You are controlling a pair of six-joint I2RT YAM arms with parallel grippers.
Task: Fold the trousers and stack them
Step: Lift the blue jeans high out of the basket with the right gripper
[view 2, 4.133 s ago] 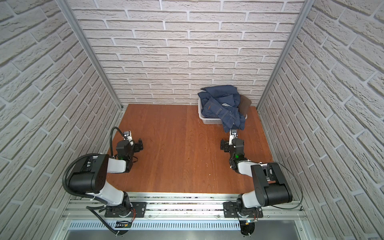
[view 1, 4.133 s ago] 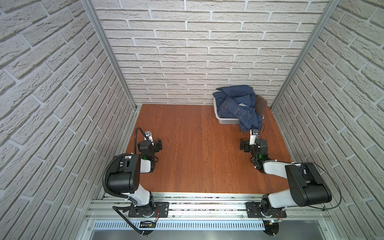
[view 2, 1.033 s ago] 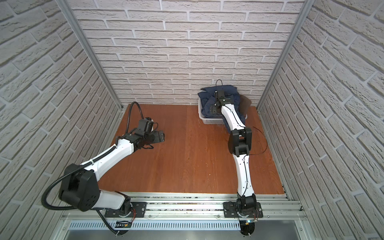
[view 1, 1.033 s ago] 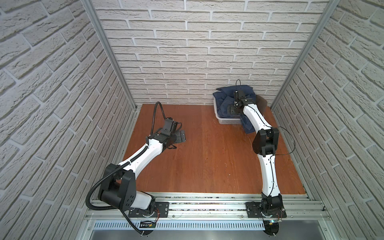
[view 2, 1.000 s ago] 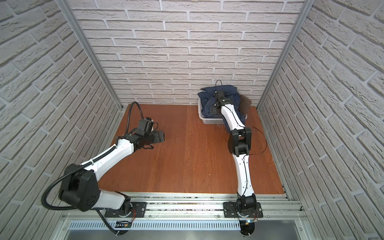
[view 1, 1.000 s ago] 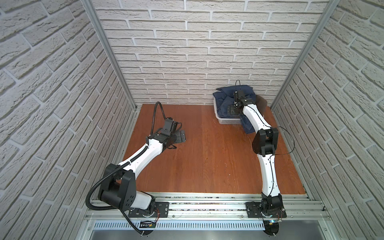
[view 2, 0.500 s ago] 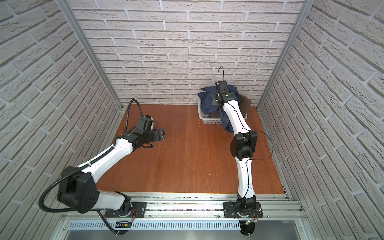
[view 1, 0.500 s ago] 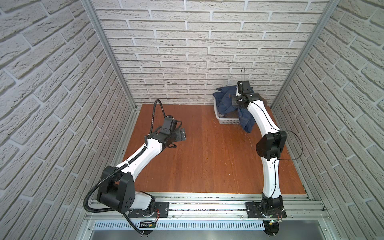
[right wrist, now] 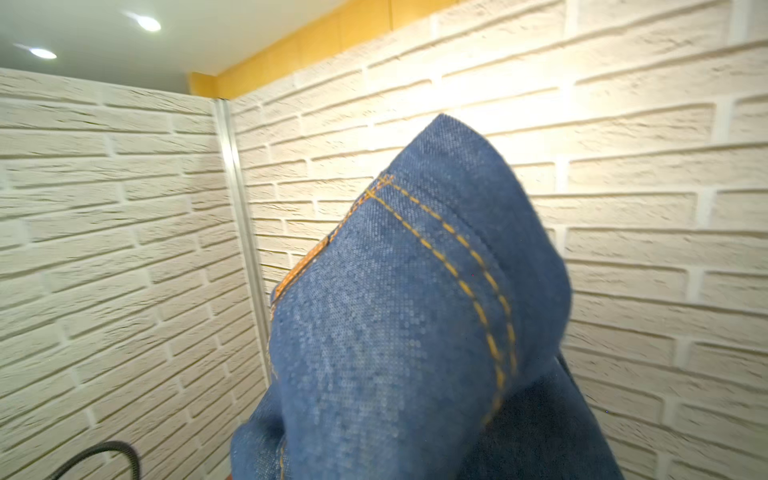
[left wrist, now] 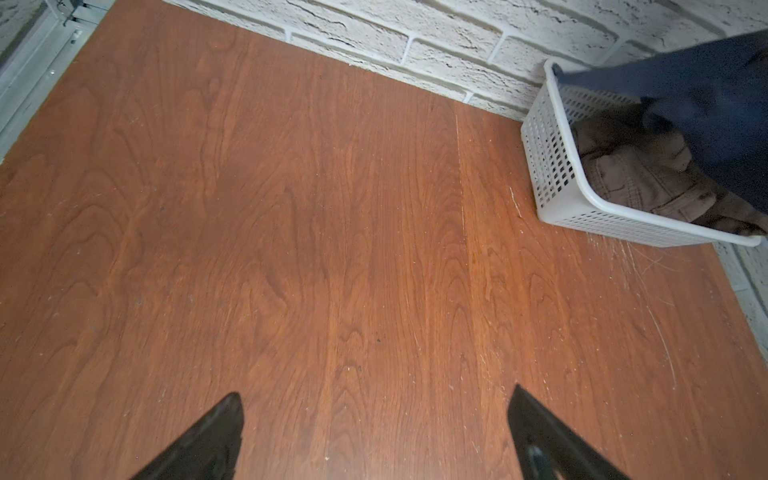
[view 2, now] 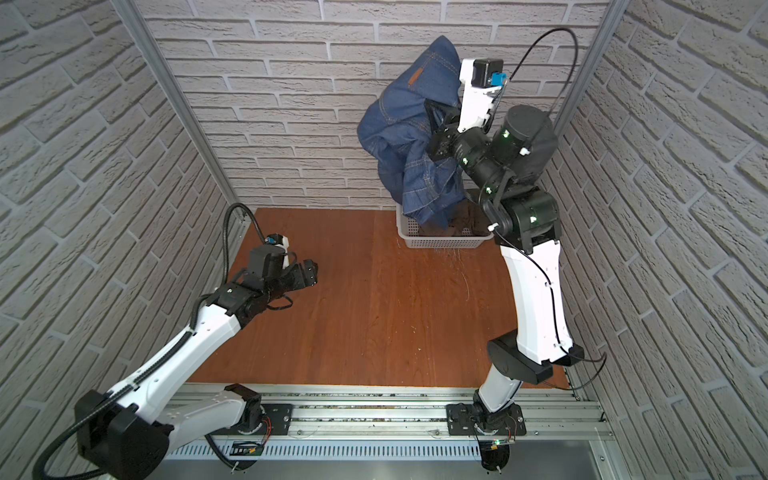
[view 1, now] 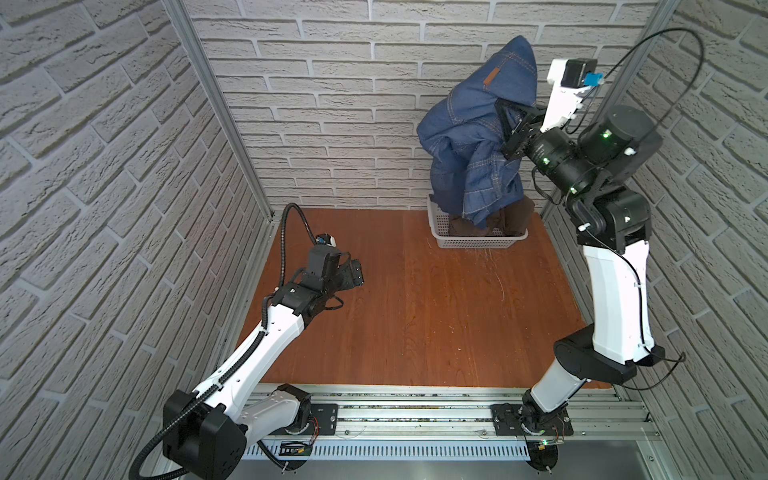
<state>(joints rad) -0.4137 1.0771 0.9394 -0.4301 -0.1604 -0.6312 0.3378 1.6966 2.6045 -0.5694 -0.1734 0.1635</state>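
My right gripper draws back past the basket's near rim next and lowers. It then releases the trousers on the bare tabletop there, because that wood is empty.
The trousers are dark blue jeans with orange stitching and a tan patch. They hang in a bunched drape high above the basket at the back right, in both top views. My right gripper is shut on them near the waistband, its fingertips buried in denim. In the right wrist view the denim fills the foreground and hides the jaws. The lower folds still dip into the basket. My left gripper hovers open over the left of the table with nothing between its fingers.
A white perforated basket stands against the back wall at the right and holds a brown garment. Brick walls close in the wooden table on three sides. The rail with both arm bases runs along the front edge.
My right gripper has shut on the jeans in the basket and risen, pulling them up into the air. The left arm has drawn back a little over the table and stays open.
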